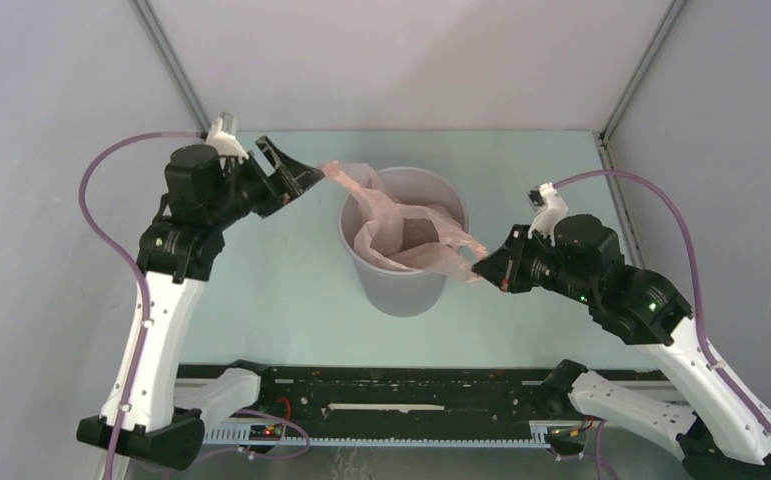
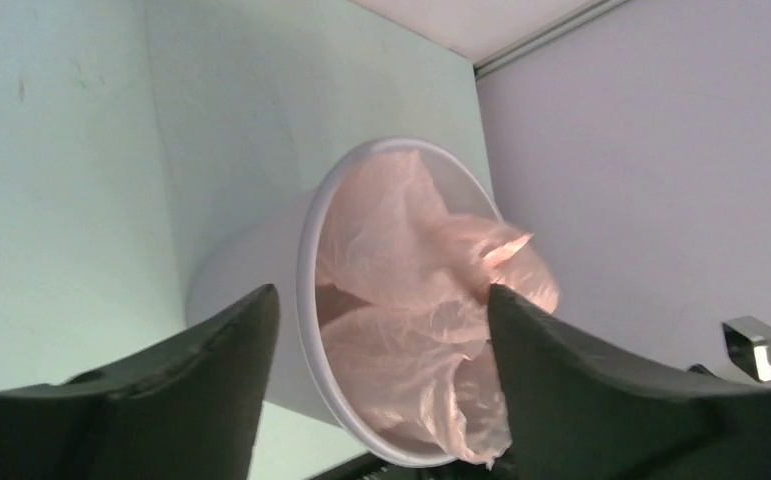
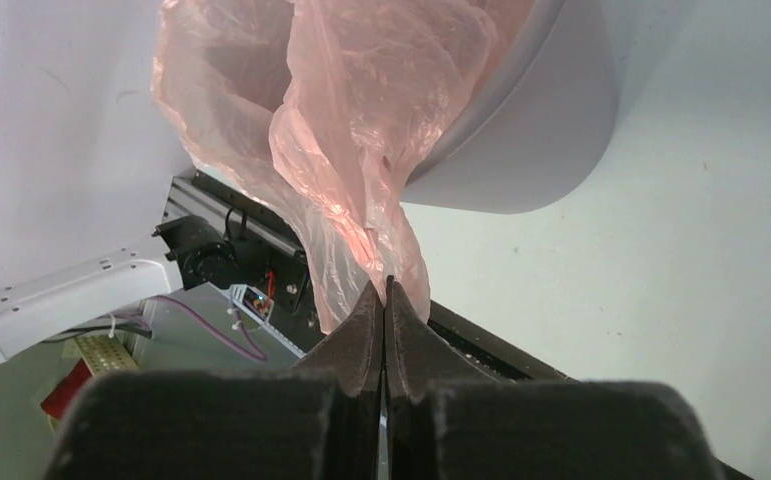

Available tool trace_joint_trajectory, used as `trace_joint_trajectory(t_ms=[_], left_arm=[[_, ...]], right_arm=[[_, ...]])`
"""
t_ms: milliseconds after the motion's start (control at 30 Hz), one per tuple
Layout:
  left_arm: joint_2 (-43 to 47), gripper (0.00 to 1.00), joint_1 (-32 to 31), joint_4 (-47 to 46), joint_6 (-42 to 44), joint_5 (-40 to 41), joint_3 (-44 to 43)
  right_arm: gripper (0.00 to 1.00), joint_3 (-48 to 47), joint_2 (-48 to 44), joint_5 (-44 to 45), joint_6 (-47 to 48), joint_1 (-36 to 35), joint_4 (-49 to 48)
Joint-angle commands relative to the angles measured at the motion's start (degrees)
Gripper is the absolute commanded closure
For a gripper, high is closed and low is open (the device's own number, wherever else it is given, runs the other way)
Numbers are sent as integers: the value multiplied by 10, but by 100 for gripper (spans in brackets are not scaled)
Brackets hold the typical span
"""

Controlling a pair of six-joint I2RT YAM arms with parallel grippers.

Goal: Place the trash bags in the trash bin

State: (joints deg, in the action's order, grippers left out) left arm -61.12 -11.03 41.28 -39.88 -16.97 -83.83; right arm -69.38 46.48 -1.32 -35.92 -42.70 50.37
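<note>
The bag's loose side (image 1: 347, 178) (image 2: 510, 258) gets my left gripper next, which moves back over the bin's rim and tilts down onto it, since only the opposite corner is held.
The grey trash bin (image 1: 401, 290) stands upright mid-table. The pale-pink trash bag (image 1: 391, 225) lies partly inside it, with film over the rim on both sides. My right gripper (image 1: 481, 268) is at the bin's right rim, shut on a pulled-out corner of the bag, as the right wrist view (image 3: 386, 285) shows with bag (image 3: 341, 120) and bin (image 3: 541, 140). My left gripper (image 1: 306, 180) is open at the bin's upper left, next to a raised flap of the bag. In the left wrist view its jaws (image 2: 381, 300) stand wide apart, framing bag (image 2: 411, 250) and bin (image 2: 241, 290).
The pale-green table (image 1: 261, 300) is enclosed by grey walls on the left, right and back. A black rail (image 1: 391, 400) with the arm bases runs along the near edge. Purple cables (image 1: 101, 190) loop from both arms.
</note>
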Motion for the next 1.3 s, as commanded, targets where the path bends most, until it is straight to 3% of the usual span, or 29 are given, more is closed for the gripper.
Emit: trace_joint_trajectory(t_ms=[0, 133, 267, 367, 533, 600, 700, 900, 1100, 1267], left_arm=[[83, 10, -24, -20, -36, 3, 51], [113, 10, -100, 8, -85, 53, 68], [123, 10, -258, -45, -76, 218, 90], [78, 12, -335, -55, -30, 294, 68], [-31, 12, -424, 19, 52, 385, -30], [-62, 13, -431, 27, 58, 401, -46], [-96, 25, -431, 39, 54, 415, -58], [-137, 39, -431, 57, 55, 446, -83], [-118, 79, -409, 61, 65, 444, -81], [-52, 96, -340, 45, 55, 352, -17]], right_arm=[[100, 13, 2, -54, 35, 6, -60], [100, 14, 7, -74, 16, 8, -86], [100, 14, 10, -84, 22, 8, -85], [100, 14, 2, -90, 25, 16, -85], [100, 15, -5, -86, 14, 18, -77], [100, 14, -10, -87, 8, 18, -81], [100, 14, -21, -82, 3, 18, -84], [100, 14, -34, -78, 2, 20, -61], [100, 15, -41, -67, 13, 19, -31], [100, 16, -42, -42, 40, 20, -6]])
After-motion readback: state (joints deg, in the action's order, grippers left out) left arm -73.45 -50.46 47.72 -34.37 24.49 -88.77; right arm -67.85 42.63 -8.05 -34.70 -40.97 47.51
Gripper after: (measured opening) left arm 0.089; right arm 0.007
